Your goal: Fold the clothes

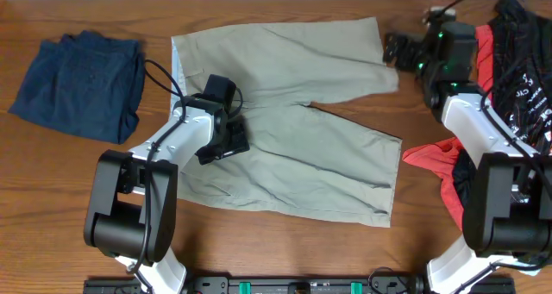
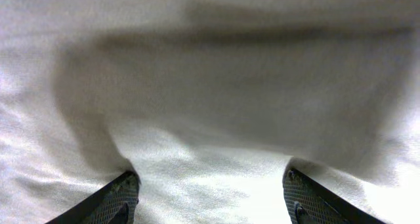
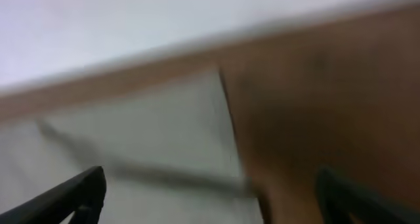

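Observation:
The near corner of the near leg's hem (image 1: pixel 384 220) lies uncovered beside bare wood, so my right gripper moves back from the far leg and down onto it next.
The khaki shorts (image 1: pixel 293 121) lie spread flat mid-table, waistband to the left, both legs pointing right. My left gripper (image 1: pixel 231 137) is open and sits low over the seat of the shorts near the crotch; in the left wrist view both fingers (image 2: pixel 210 194) straddle bare khaki cloth (image 2: pixel 210 86). My right gripper (image 1: pixel 395 51) is open just off the hem of the far leg; its blurred wrist view shows the hem corner (image 3: pixel 164 132) between the fingers (image 3: pixel 210 191) with wood to the right.
A dark navy garment (image 1: pixel 79 83) lies at the far left. Black-and-red sports garments (image 1: pixel 509 61) are piled at the right edge, with a red piece (image 1: pixel 435 160) near the near leg's hem. The wooden table (image 1: pixel 52 182) shows around them.

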`<state>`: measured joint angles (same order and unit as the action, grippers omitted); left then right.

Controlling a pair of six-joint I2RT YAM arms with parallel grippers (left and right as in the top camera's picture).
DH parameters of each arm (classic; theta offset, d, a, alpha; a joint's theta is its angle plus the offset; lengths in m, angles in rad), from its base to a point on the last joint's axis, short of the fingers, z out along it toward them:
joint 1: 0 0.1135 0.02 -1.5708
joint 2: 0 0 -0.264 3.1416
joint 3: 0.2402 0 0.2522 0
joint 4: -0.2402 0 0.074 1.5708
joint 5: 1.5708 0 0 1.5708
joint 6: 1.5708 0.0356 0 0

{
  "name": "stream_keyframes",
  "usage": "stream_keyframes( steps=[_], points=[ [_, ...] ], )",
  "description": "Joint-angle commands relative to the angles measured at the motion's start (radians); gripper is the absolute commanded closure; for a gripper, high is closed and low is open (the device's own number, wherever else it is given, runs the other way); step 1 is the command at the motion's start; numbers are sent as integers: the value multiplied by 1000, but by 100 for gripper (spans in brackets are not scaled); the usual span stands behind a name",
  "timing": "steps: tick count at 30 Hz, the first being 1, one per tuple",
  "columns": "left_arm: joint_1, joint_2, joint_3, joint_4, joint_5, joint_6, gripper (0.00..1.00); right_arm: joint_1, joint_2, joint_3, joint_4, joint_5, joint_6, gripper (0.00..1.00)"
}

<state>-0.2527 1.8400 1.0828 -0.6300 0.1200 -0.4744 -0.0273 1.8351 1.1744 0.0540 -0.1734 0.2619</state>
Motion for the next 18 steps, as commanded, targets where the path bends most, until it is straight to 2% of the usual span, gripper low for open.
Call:
stream_keyframes(
  steps=[1, 5, 13, 15, 18],
  points=[
    [-1, 28, -28, 22, -1, 14, 28, 7, 10, -9, -107, 19, -16, 1],
    [4, 21, -10, -4, -1, 93, 28, 7, -23, -9, -341, 9, -16, 1],
    [52, -101, 29, -110, -20, 122, 23, -9, -192, -9, -736, 8, -10, 1],
    [68, -152, 29, -151, -19, 122, 22, -9, -233, -9, -839, 8, 49, 1],
    [99, -229, 29, -227, -20, 93, 22, -12, -274, -10, -1014, 8, 211, 1]
  ],
)
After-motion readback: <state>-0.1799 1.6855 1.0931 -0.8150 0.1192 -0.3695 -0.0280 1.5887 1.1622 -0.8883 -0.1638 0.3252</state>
